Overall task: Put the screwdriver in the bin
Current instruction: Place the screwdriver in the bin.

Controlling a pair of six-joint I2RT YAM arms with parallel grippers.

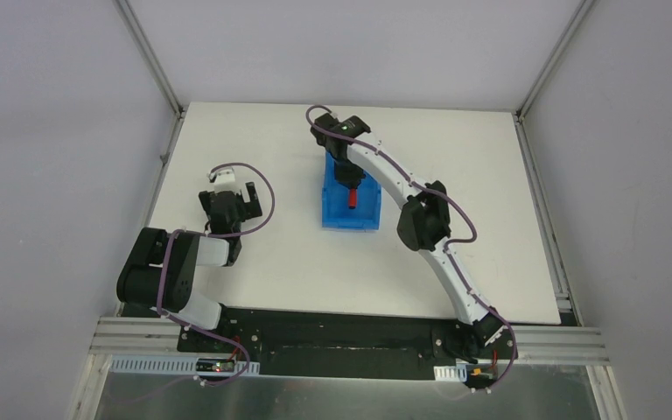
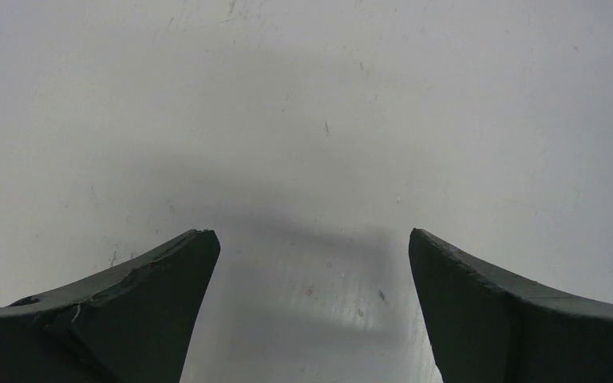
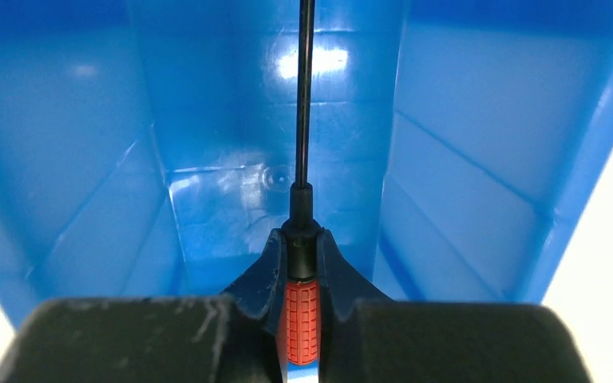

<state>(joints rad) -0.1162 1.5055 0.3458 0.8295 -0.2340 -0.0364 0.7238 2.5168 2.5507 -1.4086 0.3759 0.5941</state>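
Observation:
My right gripper moves down between the bin's sides next and releases the screwdriver (image 1: 351, 201) there, as the bin's blue bottom lies below my gripper.
The blue bin (image 1: 337, 210) sits at the middle of the white table. My right gripper (image 1: 350, 179) hangs over the bin and is shut on the screwdriver (image 1: 351, 201), whose red handle shows below the fingers. In the right wrist view the fingers (image 3: 265, 267) clamp the red handle (image 3: 301, 321), and the thin black shaft (image 3: 305, 96) points to the top of the picture, over the bin's blue inside (image 3: 463, 159). My left gripper (image 1: 234, 194) is open and empty over bare table at the left; its two dark fingers (image 2: 152, 303) stand wide apart in the left wrist view.
The white table (image 1: 507, 175) is bounded by grey walls and metal frame posts at the back corners. The arms' bases sit on the black rail at the near edge. The right arm's links stretch across the table right of the bin.

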